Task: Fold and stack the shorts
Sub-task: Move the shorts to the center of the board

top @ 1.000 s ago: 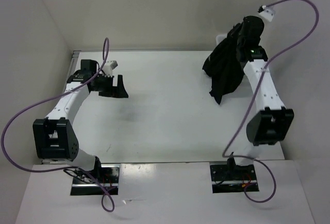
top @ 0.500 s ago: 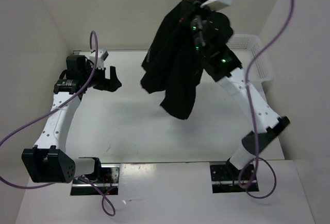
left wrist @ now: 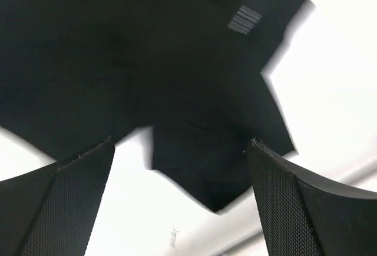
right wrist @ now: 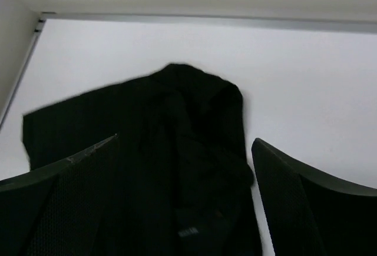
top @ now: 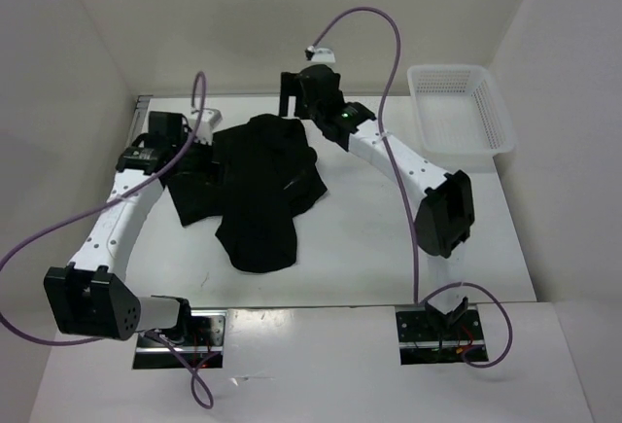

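Observation:
The right gripper moves back and down onto the shorts' edge facing the basket (right wrist: 245,176) next, because a rumpled fold sticks out there beside bare table.
The black shorts (top: 260,188) lie crumpled and spread on the white table, left of centre. My right gripper (top: 294,98) hovers open just past their far edge, holding nothing. In the right wrist view the shorts (right wrist: 177,144) lie below the right gripper (right wrist: 184,139), with a small pale label (right wrist: 187,232) near the bottom. My left gripper (top: 199,158) stands open at the cloth's left side. Seen from the left wrist, the shorts (left wrist: 147,79) fill the upper part, a white logo mark (left wrist: 244,19) shows, and nothing sits between the left gripper's (left wrist: 179,168) fingers.
A white mesh basket (top: 457,112) stands at the back right corner of the table (top: 389,248). White walls close in the table at the back and on both sides. Purple cables loop above both arms.
The right arm swung the shorts from the back right, high over the table, down to the left of centre and let go, its jaws opening. The left arm shifted slightly.

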Tool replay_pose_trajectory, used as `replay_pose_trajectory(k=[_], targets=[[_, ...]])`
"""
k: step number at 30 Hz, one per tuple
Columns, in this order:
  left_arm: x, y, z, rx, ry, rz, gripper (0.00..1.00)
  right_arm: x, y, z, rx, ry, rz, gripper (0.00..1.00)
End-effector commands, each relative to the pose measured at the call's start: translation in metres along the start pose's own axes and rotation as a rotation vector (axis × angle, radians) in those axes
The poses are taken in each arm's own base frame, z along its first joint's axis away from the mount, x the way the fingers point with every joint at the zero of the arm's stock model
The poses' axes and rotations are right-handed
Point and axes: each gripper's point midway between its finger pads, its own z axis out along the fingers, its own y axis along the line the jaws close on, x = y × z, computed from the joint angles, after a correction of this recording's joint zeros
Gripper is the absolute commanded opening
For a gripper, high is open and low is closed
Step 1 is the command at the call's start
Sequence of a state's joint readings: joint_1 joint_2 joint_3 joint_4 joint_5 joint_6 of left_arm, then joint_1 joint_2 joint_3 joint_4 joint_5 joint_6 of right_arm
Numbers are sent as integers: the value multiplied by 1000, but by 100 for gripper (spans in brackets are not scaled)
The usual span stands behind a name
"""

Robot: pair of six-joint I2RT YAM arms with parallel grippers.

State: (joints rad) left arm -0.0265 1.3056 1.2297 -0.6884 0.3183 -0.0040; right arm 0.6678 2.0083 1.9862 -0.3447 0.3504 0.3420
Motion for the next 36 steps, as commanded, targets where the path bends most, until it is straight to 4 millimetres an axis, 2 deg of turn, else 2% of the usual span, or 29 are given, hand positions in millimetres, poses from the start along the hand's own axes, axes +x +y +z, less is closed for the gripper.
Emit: replay_pose_trajectory(k=[1, 2, 3, 4, 5, 6, 7, 8, 10, 11, 12, 13, 15, 18, 19, 21, 22, 25, 26, 27, 28, 31, 32, 33, 34, 35, 36], targets=[[44, -45, 5, 104, 154, 58, 100, -18, -51, -30, 51, -39, 84, 97], [54, -47, 9, 90, 183, 74, 100, -6, -63, -27, 56, -10, 106, 89], [68, -56, 16, 100, 231, 103, 100, 31, -76, -21, 82, 67, 112, 84], [92, -56, 25, 94, 303, 109, 100, 45, -78, -19, 80, 94, 117, 79], [102, -57, 31, 87, 326, 131, 100, 60, -88, -14, 106, 125, 122, 75], [113, -62, 38, 67, 355, 178, 100, 88, -96, -5, 111, 191, 126, 67], [119, -61, 48, 51, 364, 202, 100, 99, -98, 1, 105, 220, 158, 65], [134, -57, 54, 28, 398, 217, 100, 110, -99, 7, 90, 255, 181, 65], [140, -48, 65, -34, 395, 253, 100, 134, -95, 21, 18, 343, 256, 67], [143, -44, 69, -52, 401, 256, 100, 139, -89, 25, -8, 366, 270, 69], [140, -42, 70, -64, 390, 259, 100, 135, -78, 28, -57, 374, 279, 72], [146, -42, 72, -55, 410, 256, 100, 147, -77, 31, -66, 409, 280, 74], [149, -46, 76, -33, 398, 253, 100, 150, -65, 32, -102, 414, 265, 79], [159, -36, 89, -66, 408, 258, 100, 170, -55, 37, -123, 458, 256, 81], [150, -36, 94, -76, 368, 264, 100, 180, -50, 37, -131, 493, 252, 81], [150, -39, 97, -56, 367, 260, 90, 193, -49, 48, -121, 528, 261, 81], [143, -48, 99, -14, 345, 255, 88, 196, -45, 49, -138, 544, 280, 79], [146, -58, 102, 46, 362, 242, 76, 204, -41, 50, -157, 569, 295, 77], [151, -64, 104, 86, 377, 233, 72, 211, -44, 48, -148, 585, 295, 74], [159, -65, 105, 100, 401, 226, 66, 209, -43, 47, -150, 578, 304, 73], [160, -67, 104, 115, 401, 223, 50, 213, -45, 47, -148, 582, 304, 71], [160, -71, 104, 133, 402, 219, 30, 222, -45, 41, -158, 604, 307, 54], [160, -69, 104, 124, 402, 221, 19, 226, -45, 43, -165, 611, 309, 35], [160, -68, 104, 115, 401, 223, 13, 232, -45, 44, -169, 625, 311, 24], [159, -65, 105, 101, 401, 226, 6, 228, -43, 45, -173, 617, 311, 14], [155, -59, 104, 65, 387, 235, 0, 228, -51, 46, -148, 622, 324, 0], [154, -53, 104, 38, 385, 232, 0, 218, -50, 44, -146, 603, 322, 0]])
